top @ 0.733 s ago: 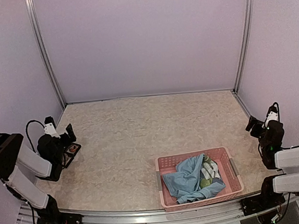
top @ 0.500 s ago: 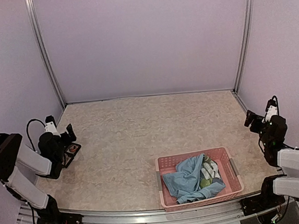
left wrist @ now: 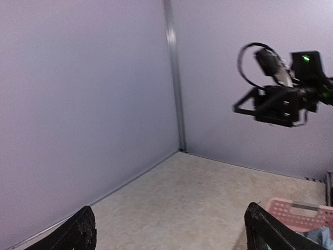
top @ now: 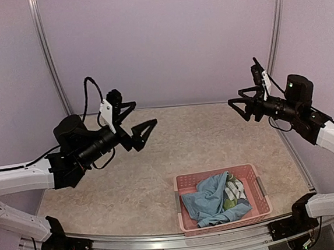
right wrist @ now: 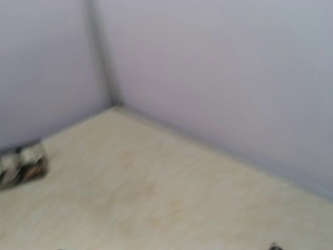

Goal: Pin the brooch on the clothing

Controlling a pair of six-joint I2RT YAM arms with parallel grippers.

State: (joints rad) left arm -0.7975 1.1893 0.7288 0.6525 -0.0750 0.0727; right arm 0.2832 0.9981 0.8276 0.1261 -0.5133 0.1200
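The clothing's blue folds lie low in the basket (top: 218, 174), so I will bring my left gripper to the right in the top view and down onto them.
The clothing (top: 213, 200) is a crumpled light blue shirt lying in a pink basket (top: 218, 174) at the near right of the table. A blue sliver of the clothing (left wrist: 321, 237) also shows in the left wrist view. My left gripper (top: 138, 119) hangs open and empty, high over the table's left middle. My right gripper (top: 239, 102) is also open and empty, raised over the far right and well above the basket. I cannot make out the brooch. A small blurred dark object (right wrist: 22, 164) lies on the table at the left edge of the right wrist view.
Lilac walls with metal corner posts (top: 50, 59) close in the beige table (top: 158, 155) on three sides. The left wrist view shows the right arm's gripper (left wrist: 276, 101) in the air and the basket's corner (left wrist: 296, 211).
Both arms have risen from their folded places at the table's sides and now reach inward, high above the table. The basket and shirt have not moved.
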